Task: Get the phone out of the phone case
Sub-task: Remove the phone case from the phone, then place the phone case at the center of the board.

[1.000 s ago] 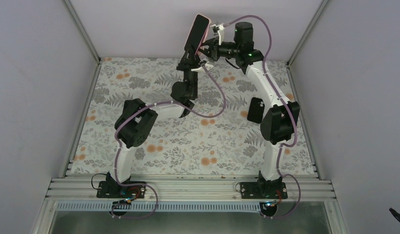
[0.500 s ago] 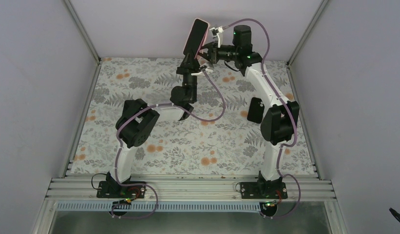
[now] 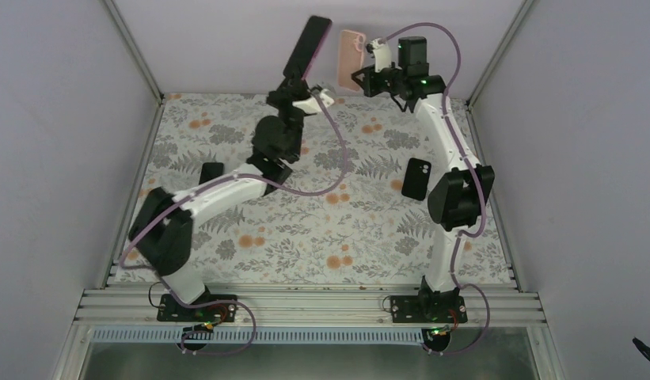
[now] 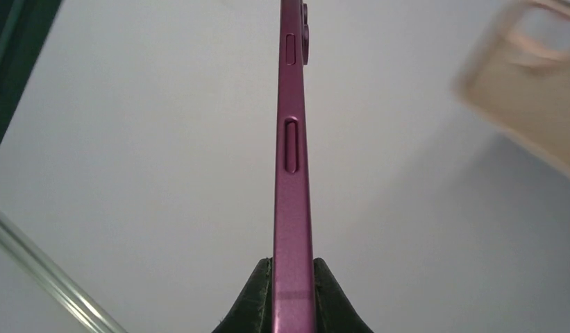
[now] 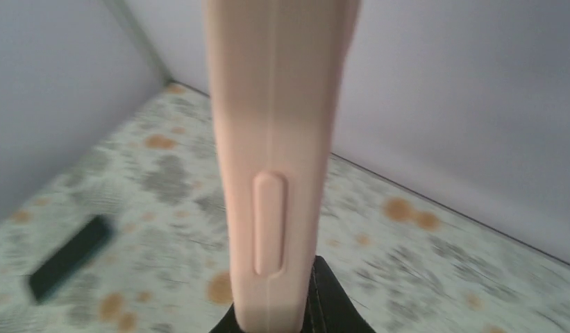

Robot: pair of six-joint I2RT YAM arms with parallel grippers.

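The case hangs empty. My right gripper should move down and back and set the salmon-pink phone case (image 3: 353, 51) on the floral table beside the black phone case.
The phone (image 3: 307, 46), dark-faced and slim, is held up in the air near the back wall, tilted. My left gripper (image 3: 294, 82) is shut on its lower end. In the left wrist view the phone's edge (image 4: 294, 173) is magenta with side buttons, pinched between the fingers of my left gripper (image 4: 294, 295). The salmon-pink phone case (image 3: 353, 51) hangs apart, just right of the phone, with nothing in it. My right gripper (image 3: 364, 79) is shut on it. The right wrist view shows the phone case's side (image 5: 271, 132) rising from my right gripper (image 5: 278, 312).
A black phone (image 3: 417, 178) lies on the floral table (image 3: 305, 237) beside the right arm. Another dark phone (image 3: 210, 174) lies left of centre, also seen as a dark phone (image 5: 70, 258) in the right wrist view. Grey walls close in the back and sides.
The phone has come out of the case. My left gripper swung left with the phone, and my right gripper moved right with the case, so a gap separates them.
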